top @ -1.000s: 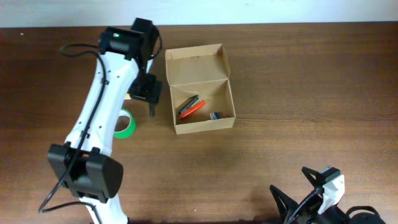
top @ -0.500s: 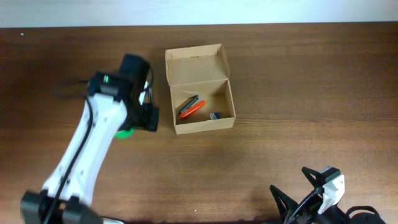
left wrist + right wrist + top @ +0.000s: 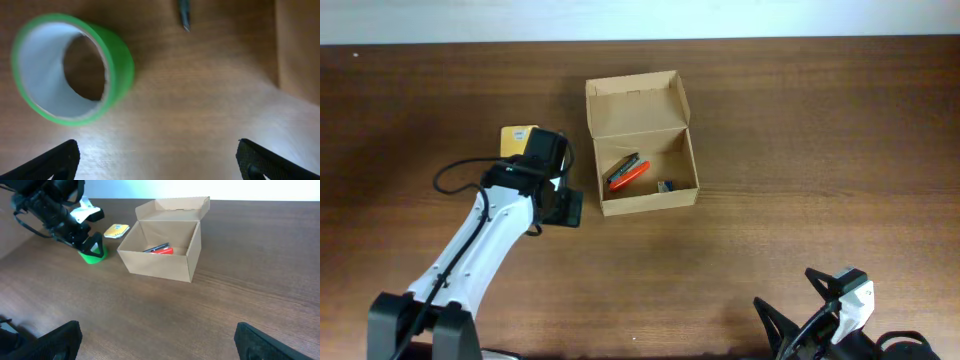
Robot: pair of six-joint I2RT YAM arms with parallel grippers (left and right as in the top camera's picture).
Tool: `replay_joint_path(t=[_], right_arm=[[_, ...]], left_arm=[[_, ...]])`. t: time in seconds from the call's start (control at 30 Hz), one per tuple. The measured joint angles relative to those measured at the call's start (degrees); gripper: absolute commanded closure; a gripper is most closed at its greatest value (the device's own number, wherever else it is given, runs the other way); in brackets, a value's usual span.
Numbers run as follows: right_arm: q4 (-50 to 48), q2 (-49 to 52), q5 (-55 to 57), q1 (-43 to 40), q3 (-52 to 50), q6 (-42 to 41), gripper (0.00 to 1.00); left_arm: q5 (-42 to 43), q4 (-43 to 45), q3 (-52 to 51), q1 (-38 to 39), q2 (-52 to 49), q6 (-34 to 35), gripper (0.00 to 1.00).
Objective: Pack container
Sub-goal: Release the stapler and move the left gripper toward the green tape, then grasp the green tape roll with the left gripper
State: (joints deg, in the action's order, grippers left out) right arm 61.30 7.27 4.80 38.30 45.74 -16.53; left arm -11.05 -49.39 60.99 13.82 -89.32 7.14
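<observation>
Next, my left gripper needs to shift over to the tape roll's box-side (image 3: 119, 67), up and left in its wrist view, lowering one fingertip into the open core.
The container, a tan cardboard box (image 3: 692, 160), stands open with its flap lid up at the back; it also shows in the right wrist view (image 3: 165, 262). Inside lie an orange item with a dark pen (image 3: 626, 172) and a small blue item (image 3: 665, 186). My left gripper (image 3: 563, 207) is open and empty just left of the box. In its wrist view the open jaws (image 3: 160, 165) hover over bare table, with a green tape roll (image 3: 70, 70) ahead to the left. My right gripper (image 3: 160, 340) is open and empty at the table's front right (image 3: 800, 310).
A yellow pad (image 3: 518, 138) lies left of the box, behind the tape roll (image 3: 92, 254). A dark pen tip (image 3: 185, 15) shows near the box wall (image 3: 300, 45). The left arm (image 3: 490, 240) stretches across the table's left side.
My left arm has drawn back from beside the box's lid toward the front. It now hovers by the green tape and has uncovered the yellow pad. The right arm has not moved.
</observation>
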Motion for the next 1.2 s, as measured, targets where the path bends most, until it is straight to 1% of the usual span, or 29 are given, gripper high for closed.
replay_joint_path(t=[0.2, 0.33, 0.4, 0.43, 0.63, 0.73, 0.77, 0.8, 0.83, 0.87, 1.03, 1.2], right_arm=[[0.02, 0.00, 0.02, 0.00, 0.00, -0.02, 0.01], [0.00, 0.00, 0.02, 0.00, 0.00, -0.02, 0.01], [0.00, 0.00, 0.02, 0.00, 0.00, 0.00, 0.01], [0.02, 0.00, 0.02, 0.00, 0.00, 0.00, 0.01], [0.00, 0.00, 0.00, 0.00, 0.00, 0.02, 0.01], [0.00, 0.00, 0.02, 0.00, 0.00, 0.00, 0.01], [0.02, 0.00, 0.02, 0.00, 0.00, 0.00, 0.01], [0.02, 0.00, 0.02, 0.00, 0.00, 0.02, 0.01], [0.00, 0.00, 0.02, 0.00, 0.00, 0.00, 0.01], [0.00, 0.00, 0.02, 0.00, 0.00, 0.00, 0.01], [0.00, 0.00, 0.02, 0.00, 0.00, 0.02, 0.01], [0.00, 0.00, 0.02, 0.00, 0.00, 0.00, 0.01]], left_arm=[[-2.64, 4.33, 0.00, -1.29, -3.32, -1.42, 0.00], [-3.17, 5.68, 0.00, -3.10, -6.73, -1.79, 0.00], [-3.19, 6.25, -0.02, -3.87, -8.11, -1.95, 0.05], [-3.26, 6.73, -0.04, -4.35, -8.94, -1.97, 0.09], [-3.37, 8.85, -0.04, -7.39, -12.72, -2.56, 0.51], [-3.17, 9.42, -0.04, -8.31, -13.49, -2.73, 0.66], [-2.99, 9.60, -0.04, -8.41, -13.57, -2.82, 0.75], [-2.86, 9.79, -0.04, -8.50, -13.57, -2.84, 0.88], [-2.82, 9.88, -0.04, -8.50, -13.57, -2.64, 0.95], [-2.67, 9.99, -0.04, -8.50, -13.57, -2.71, 0.98], [-2.40, 9.38, -0.02, -8.50, -13.57, -2.99, 0.98], [-1.31, 2.62, 3.13, -8.50, -13.57, -3.04, 0.98]])
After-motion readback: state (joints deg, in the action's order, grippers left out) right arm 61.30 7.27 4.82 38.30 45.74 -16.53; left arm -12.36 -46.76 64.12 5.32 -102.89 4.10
